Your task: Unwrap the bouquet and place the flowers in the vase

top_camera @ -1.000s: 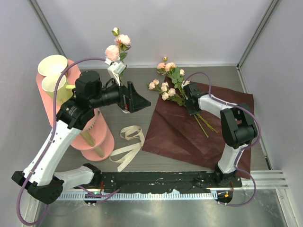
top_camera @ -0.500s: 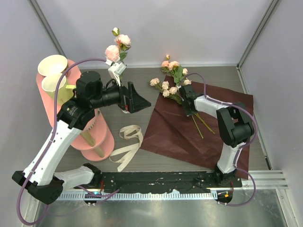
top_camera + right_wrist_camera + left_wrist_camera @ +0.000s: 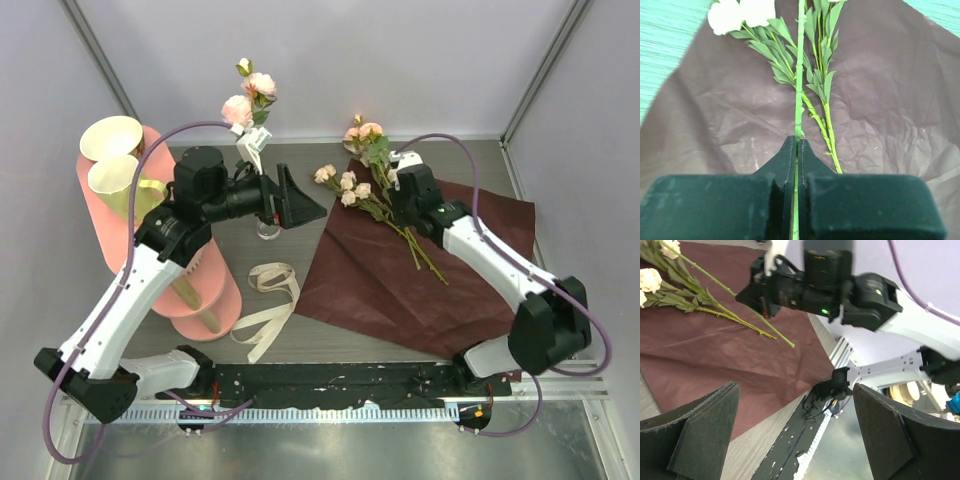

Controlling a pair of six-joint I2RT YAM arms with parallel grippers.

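Next I will lower my right gripper to its left in the wrist view to release the stem clear of stems it crosses, since bare paper (image 3: 757,135) lies below it there.
The bouquet lies unwrapped: the dark red paper (image 3: 400,290) is spread flat and the cream ribbon (image 3: 268,300) lies loose to its left. Several flowers (image 3: 347,186) rest on the paper's far corner, stems (image 3: 827,125) toward the front. My right gripper (image 3: 398,208) (image 3: 797,142) is shut on one green stem (image 3: 799,90), whose roses (image 3: 364,133) point to the back wall. The clear vase (image 3: 265,228) stands left of the paper, half hidden by my left gripper (image 3: 292,196), with one sprig of roses (image 3: 243,105) in it. The left gripper (image 3: 800,435) is open and holds nothing.
A pink rack (image 3: 195,290) with cream cups (image 3: 110,138) stands at the left, close to my left arm. Grey walls close off the back and both sides. The black base rail (image 3: 330,380) runs along the near edge.
My right gripper has shut on a stem and lifted that sprig off the paper, its elbow swinging out to the right. My left arm has shifted slightly to the right, still open.
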